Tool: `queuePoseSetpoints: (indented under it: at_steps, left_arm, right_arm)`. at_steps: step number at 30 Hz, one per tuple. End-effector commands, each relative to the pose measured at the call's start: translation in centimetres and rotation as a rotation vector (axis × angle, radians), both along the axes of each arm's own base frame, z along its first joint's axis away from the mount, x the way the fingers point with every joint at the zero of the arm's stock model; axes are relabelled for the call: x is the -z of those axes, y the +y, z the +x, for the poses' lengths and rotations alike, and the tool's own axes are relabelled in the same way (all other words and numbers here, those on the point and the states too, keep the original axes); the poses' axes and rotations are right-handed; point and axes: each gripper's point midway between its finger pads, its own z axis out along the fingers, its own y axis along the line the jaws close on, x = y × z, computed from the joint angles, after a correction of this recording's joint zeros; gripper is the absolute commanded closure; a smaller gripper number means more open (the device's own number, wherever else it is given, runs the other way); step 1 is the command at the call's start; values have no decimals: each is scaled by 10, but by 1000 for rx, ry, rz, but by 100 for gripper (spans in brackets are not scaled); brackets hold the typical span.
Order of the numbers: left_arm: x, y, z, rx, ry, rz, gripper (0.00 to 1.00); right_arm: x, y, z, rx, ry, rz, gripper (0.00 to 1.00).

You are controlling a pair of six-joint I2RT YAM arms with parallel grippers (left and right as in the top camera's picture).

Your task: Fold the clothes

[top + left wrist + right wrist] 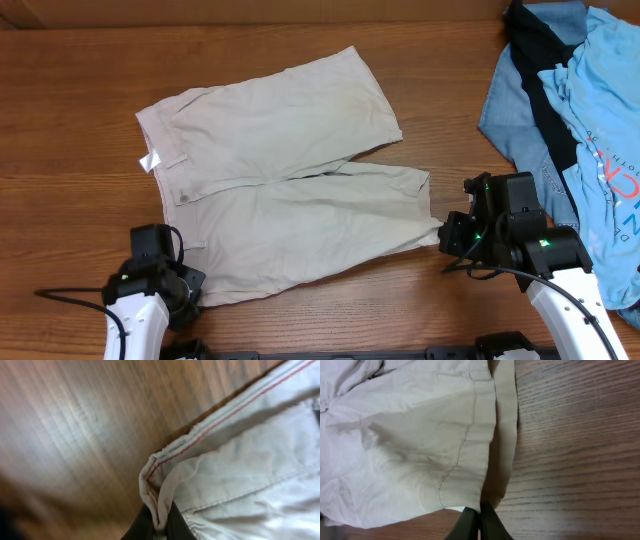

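The left gripper will next lift the near waistband corner it holds outward over the far waistband end (158, 130) and let go of it, because both legs of the shorts are still spread out.
The clothes, a pair of beige shorts (280, 170), lie spread flat on the wooden table, waistband to the left and both legs pointing right. A small white label (149, 162) sticks out at the waistband. My left gripper (186, 290) sits at the near waistband corner. In the left wrist view the left gripper (159, 522) is shut on a bunched fold of the shorts (250, 460). My right gripper (446, 238) is at the hem corner of the near leg. The right wrist view shows the right gripper (480, 511) shut on that hem edge of the shorts (410, 435).
A heap of blue garments (590, 130) with a black piece (545, 80) across it lies at the table's right side, close behind the right arm. Bare wood (80, 120) surrounds the shorts on the left and far sides.
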Motion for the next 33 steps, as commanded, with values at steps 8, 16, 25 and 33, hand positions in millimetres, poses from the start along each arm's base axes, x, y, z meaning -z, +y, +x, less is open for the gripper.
queuePoseSetpoints:
  at_steps: [8, 16, 25, 33]
  left_arm:
    - [-118, 15, 23, 145, -196, 128, 96]
    - [-141, -1, -7, 146, -258, 95, 96]
    - [-168, 18, 6, 54, -415, 213, 96]
    - [-182, 39, 51, 27, -500, 293, 96]
  right_arm:
    - [-31, -4, 0, 7, -121, -1, 96]
    - [-69, -8, 3, 20, -234, -12, 96]
    - [-141, -5, 53, -66, -364, -75, 96]
    - [-129, 5, 131, -129, -278, -113, 96]
